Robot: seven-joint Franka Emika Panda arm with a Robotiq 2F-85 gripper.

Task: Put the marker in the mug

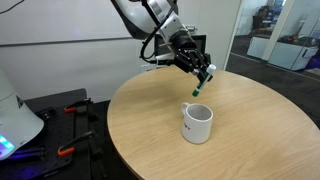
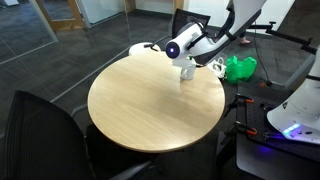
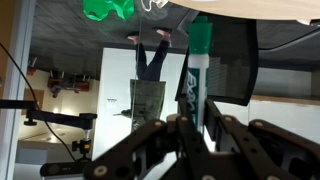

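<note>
My gripper lowers toward the mug's opening (image 1: 199,111) next and releases the green marker, since that opening lies below my gripper, just under the marker's hanging end.
My gripper (image 1: 203,72) is shut on the green marker (image 1: 200,85) and holds it tilted in the air, above and slightly behind the white mug (image 1: 197,123), which stands upright on the round wooden table (image 1: 150,110). In the wrist view the marker (image 3: 196,70) sticks out from between the two black fingers (image 3: 196,125); the mug is out of that view. In an exterior view the gripper (image 2: 186,56) is over the far edge of the table and hides most of the mug (image 2: 187,71).
A green bag (image 2: 238,68) lies past the table. A black chair (image 2: 45,125) stands at the near side. A white machine (image 1: 15,115) and tools sit beside the table. Glass walls are behind.
</note>
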